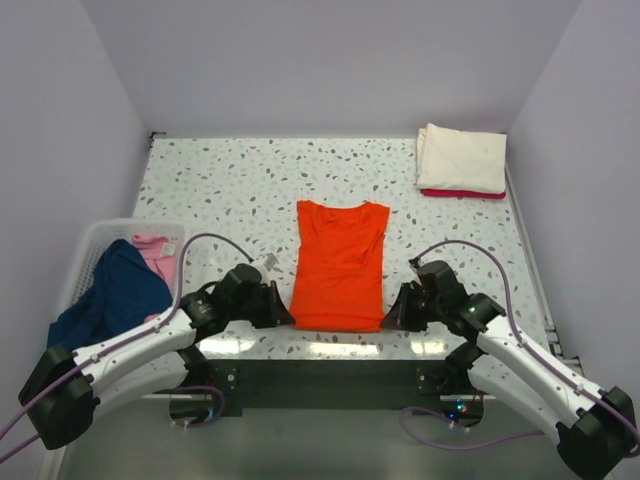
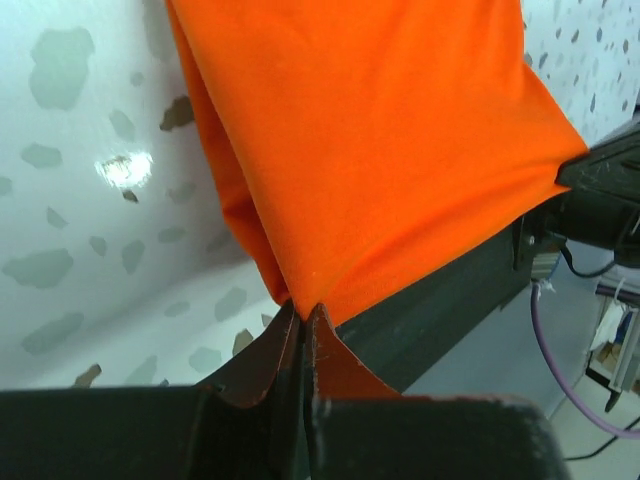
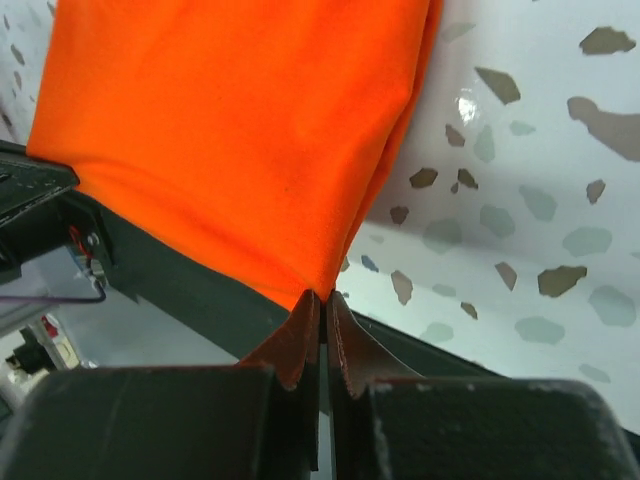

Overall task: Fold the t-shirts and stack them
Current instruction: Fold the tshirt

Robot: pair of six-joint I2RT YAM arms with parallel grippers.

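Observation:
The orange t-shirt's near end is already folded up over its middle, but the collar end still lies uncovered. My left gripper lifts the pinched near corner outward next, then brings it down onto the collar end (image 1: 309,210).
An orange t-shirt (image 1: 340,262) lies folded lengthwise in the middle of the table, collar away from me. My left gripper (image 1: 284,318) is shut on its near left corner, and the left wrist view shows the orange cloth (image 2: 380,150) pinched at my fingertips (image 2: 303,312). My right gripper (image 1: 392,318) is shut on the near right corner; the orange cloth (image 3: 230,140) runs up from the closed tips (image 3: 322,296). A folded cream-white t-shirt (image 1: 462,158) lies on a red one (image 1: 460,193) at the back right. A navy t-shirt (image 1: 112,297) and a pink one (image 1: 155,254) sit in the basket.
A white slatted basket (image 1: 95,240) stands at the left of the table, beside my left arm. The speckled tabletop (image 1: 230,190) ends at a dark front rail (image 1: 330,370) just under the shirt's near hem. Grey walls enclose the table.

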